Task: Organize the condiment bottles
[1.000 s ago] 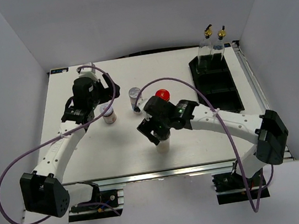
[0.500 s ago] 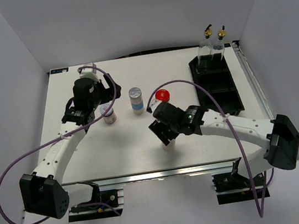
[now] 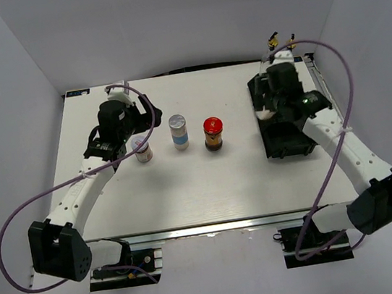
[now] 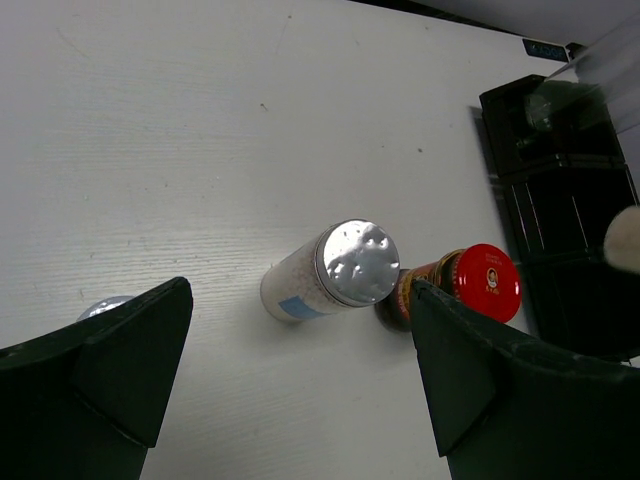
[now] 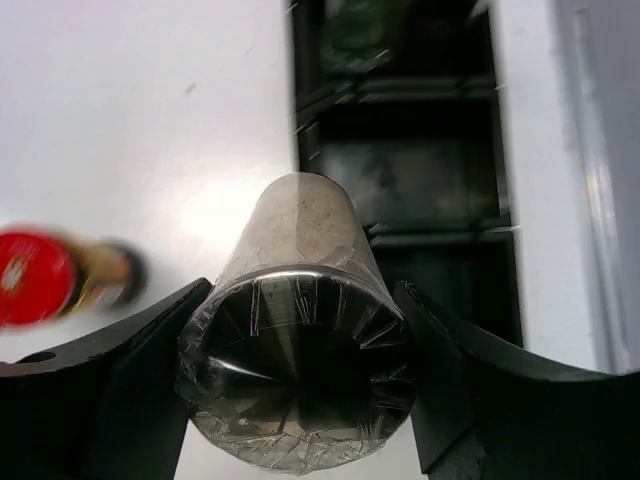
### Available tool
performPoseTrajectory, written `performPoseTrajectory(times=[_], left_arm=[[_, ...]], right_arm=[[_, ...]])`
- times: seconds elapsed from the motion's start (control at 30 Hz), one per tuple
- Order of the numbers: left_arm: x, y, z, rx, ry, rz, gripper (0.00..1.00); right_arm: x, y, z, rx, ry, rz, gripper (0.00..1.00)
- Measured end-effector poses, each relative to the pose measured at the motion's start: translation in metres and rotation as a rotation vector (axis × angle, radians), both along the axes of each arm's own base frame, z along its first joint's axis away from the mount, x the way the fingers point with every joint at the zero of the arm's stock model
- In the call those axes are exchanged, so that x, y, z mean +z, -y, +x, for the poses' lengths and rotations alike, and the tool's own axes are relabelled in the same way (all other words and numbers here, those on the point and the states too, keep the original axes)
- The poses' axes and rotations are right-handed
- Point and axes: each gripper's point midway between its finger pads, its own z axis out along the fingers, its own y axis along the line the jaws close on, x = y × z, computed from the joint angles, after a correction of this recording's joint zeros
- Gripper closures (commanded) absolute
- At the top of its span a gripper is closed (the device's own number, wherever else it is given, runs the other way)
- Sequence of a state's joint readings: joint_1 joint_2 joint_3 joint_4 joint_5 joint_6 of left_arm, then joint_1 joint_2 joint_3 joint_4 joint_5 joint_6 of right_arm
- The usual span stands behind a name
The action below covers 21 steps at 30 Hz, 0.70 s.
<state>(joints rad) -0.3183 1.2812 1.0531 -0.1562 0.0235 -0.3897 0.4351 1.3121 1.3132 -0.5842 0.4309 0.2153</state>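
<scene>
Next, my left gripper shifts toward the red-lidded jar and lowers onto the blue-labelled shaker's silver cap (image 3: 177, 122) (image 4: 358, 262), since the shaker still lies ahead of the open fingertips.
My right gripper (image 3: 275, 103) is shut on the silver-capped white shaker (image 5: 300, 330) and holds it tilted above the black compartment tray (image 3: 303, 128); the shaker shows as a white spot (image 3: 269, 112) from above. The two glass bottles with gold tops (image 3: 273, 39) stand at the tray's far end, partly hidden by the arm. The blue-labelled shaker (image 3: 178, 131), the red-lidded dark jar (image 3: 213, 133) and a small jar (image 3: 143, 151) stand in a row mid-table. My left gripper (image 3: 116, 127) is open above the small jar, whose lid edge (image 4: 105, 305) shows by its left finger.
The tray's compartments (image 5: 420, 180) lie under and beyond the held shaker. The blue-labelled shaker (image 4: 335, 270) and the red-lidded jar (image 4: 480, 283) stand close together ahead of the left fingers. White walls enclose the table on three sides.
The right arm has carried the white shaker from the front middle of the table to above the tray at the right rear. The left arm has hardly moved.
</scene>
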Motion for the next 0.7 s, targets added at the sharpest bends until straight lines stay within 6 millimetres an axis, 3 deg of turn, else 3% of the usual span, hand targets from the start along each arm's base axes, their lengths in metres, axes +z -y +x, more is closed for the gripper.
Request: performPoseTrajectory(times=[0.13,0.33,0.53,0.7], left_arm=[[-0.014,0.005,0.003,-0.025,-0.031,0.007,0.02],[-0.039,0.014,0.007,-0.071,-0.088,0.029,0.02],[-0.065,0.027,0.012,-0.121,-0.146,0.065,0.02],[-0.073,0.049,0.014,-0.186,-0.161,0.107,0.02]], right_arm=[[0.01,0.048,0.033,-0.128,0.038,-0.002,0.89],[-0.022,0.093,0.062,-0.207,-0.023,0.002,0.92],[-0.066,0.121,0.08,-0.254,-0.116,0.008,0.92],[-0.074,0.126,0.091,-0.26,-0.107,0.02,0.93]])
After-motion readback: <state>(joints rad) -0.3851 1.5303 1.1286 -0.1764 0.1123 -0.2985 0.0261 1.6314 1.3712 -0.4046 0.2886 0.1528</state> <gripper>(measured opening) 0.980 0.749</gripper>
